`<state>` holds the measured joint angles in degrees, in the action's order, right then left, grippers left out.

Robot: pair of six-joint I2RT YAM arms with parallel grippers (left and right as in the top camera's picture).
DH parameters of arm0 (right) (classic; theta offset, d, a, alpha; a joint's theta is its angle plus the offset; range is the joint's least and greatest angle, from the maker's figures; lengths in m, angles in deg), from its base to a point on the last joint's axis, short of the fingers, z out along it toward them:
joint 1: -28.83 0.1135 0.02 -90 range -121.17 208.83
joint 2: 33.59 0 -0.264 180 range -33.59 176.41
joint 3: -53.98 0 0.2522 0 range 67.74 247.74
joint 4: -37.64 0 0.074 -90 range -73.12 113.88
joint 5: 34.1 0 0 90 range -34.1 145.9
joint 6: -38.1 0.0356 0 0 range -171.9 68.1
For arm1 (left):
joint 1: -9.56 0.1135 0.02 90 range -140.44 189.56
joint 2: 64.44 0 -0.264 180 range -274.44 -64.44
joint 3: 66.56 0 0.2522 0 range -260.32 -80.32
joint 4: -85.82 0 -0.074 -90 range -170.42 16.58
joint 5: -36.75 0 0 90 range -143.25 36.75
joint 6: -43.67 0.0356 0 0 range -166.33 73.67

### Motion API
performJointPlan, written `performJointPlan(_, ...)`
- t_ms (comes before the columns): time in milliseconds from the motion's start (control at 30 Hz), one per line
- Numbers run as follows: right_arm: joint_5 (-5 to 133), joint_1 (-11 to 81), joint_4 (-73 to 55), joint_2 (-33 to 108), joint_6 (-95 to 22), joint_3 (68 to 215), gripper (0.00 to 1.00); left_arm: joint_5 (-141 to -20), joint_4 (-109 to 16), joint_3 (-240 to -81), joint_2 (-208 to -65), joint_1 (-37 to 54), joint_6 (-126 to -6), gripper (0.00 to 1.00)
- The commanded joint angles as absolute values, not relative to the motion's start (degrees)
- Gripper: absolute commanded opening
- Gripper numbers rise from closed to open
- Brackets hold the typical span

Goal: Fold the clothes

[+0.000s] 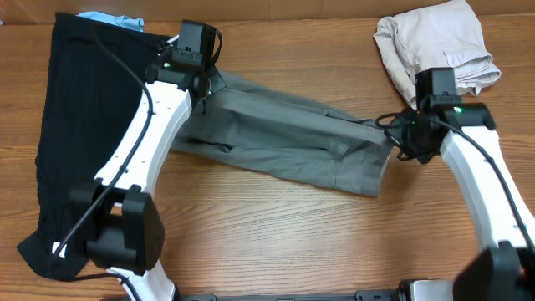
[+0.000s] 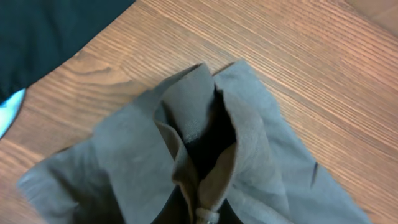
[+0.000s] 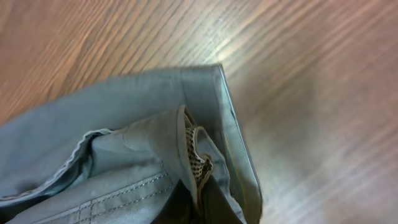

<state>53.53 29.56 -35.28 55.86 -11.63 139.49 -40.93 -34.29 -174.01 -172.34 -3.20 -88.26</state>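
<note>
The shorts (image 1: 284, 138) already lie stretched between my arms. So my left gripper stays over the end of the shorts beside the black garment and opens next.
The mid-grey shorts (image 1: 284, 138) lie stretched across the middle of the wooden table between my two arms. My left gripper (image 1: 203, 84) is shut on the shorts' far-left end; in the left wrist view the grey cloth (image 2: 186, 143) bunches up into the jaws (image 2: 202, 214). My right gripper (image 1: 399, 134) is shut on the shorts' right end; the right wrist view shows the stitched hem and a dotted inner lining (image 3: 198, 158) pinched in the jaws (image 3: 198, 202). The long black garment (image 1: 79, 134) lies flat at the left.
A folded beige garment (image 1: 439, 42) sits at the far right of the table. A light blue cloth (image 1: 113, 20) pokes out behind the black garment's far edge. Bare wood (image 1: 318, 242) runs along the near side.
</note>
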Motion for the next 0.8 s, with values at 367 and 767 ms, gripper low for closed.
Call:
performJointPlan(367, 49.53, 26.22, -32.68, 67.95, -12.09, 139.23, 0.70, -36.08, -43.06, -175.30, -178.42, -2.58, -84.78, 1.00)
performJointPlan(767, 62.29, 24.14, -47.76, 63.93, -23.34, 147.27, 0.93, -46.22, -16.90, -194.73, -177.65, -2.58, -65.64, 1.00)
